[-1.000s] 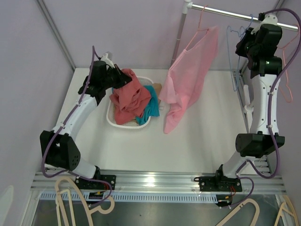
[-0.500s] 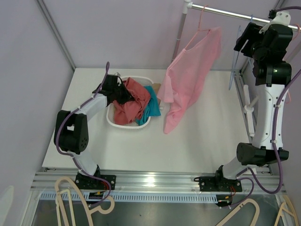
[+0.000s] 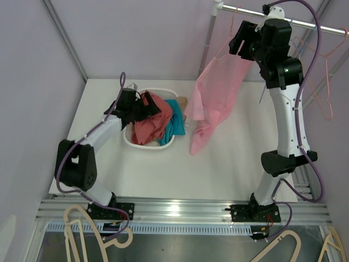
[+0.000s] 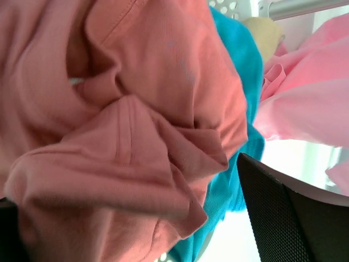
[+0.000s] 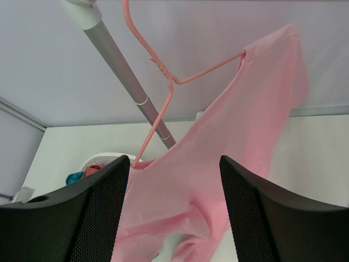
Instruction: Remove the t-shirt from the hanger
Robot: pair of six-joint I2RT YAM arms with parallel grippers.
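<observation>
The hanger's thin wire arm just below the neck stands bare beyond the right gripper's open fingers, so the gripper should next go left in the top view onto it.
A pink t-shirt [image 3: 218,98] hangs from a thin pink hanger [image 3: 233,22] hooked on the metal rail [image 3: 311,23]. One shoulder sits on the hanger's arm and the body droops to the table. High by the rail, my right gripper [image 3: 240,41] stands open just right of the hanger. In the right wrist view the hanger [image 5: 163,82] and the t-shirt [image 5: 229,153] lie beyond the open right gripper [image 5: 173,180], apart from it. My left gripper [image 3: 143,106] is open over a white basket [image 3: 150,146]. A salmon-red shirt [image 4: 109,136] fills the gap in the left gripper [image 4: 131,218].
A teal garment [image 4: 240,71] lies in the basket beside the salmon-red shirt. More wire hangers [image 3: 327,82] dangle from the rail's right end. The rail's upright pole [image 3: 210,33] stands behind the t-shirt. Wooden hangers [image 3: 82,229] lie below the table's front edge.
My right arm swung left along the rail, from the spare hangers to the pink hanger, and its jaws opened. The left gripper lowered to the basket and opened over the salmon-red shirt.
</observation>
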